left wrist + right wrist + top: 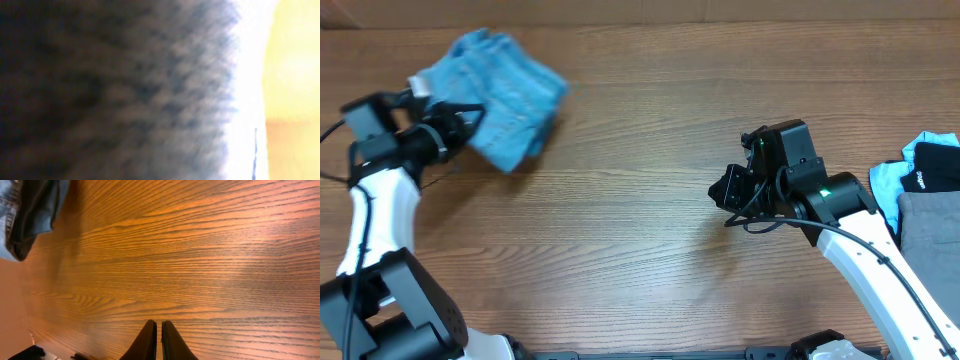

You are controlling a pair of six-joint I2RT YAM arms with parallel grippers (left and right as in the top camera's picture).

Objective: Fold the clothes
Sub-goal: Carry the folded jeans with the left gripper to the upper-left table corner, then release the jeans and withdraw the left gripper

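Observation:
My left gripper is holding the lifted jeans and needs to carry them down and to its left in the overhead view next. It should release them there, since the wood there is bare.
The light-blue denim jeans [510, 95] are bunched into a compact bundle at the far left of the table, blurred in the overhead view. My left gripper [468, 122] is at the bundle's left edge and seems shut on the denim; its fingers are hidden. The left wrist view is filled with blurred dark denim [115, 90] pressed close to the camera. The jeans' edge also shows in the right wrist view's top left corner [27, 210]. My right gripper [725, 190] [159, 330] is shut and empty, above bare wood right of centre.
A pile of other garments lies at the right edge: a grey one [930, 235], a black one [935, 165] and a pale-blue one [887, 185]. The wooden table [640, 240] spreads between the two arms.

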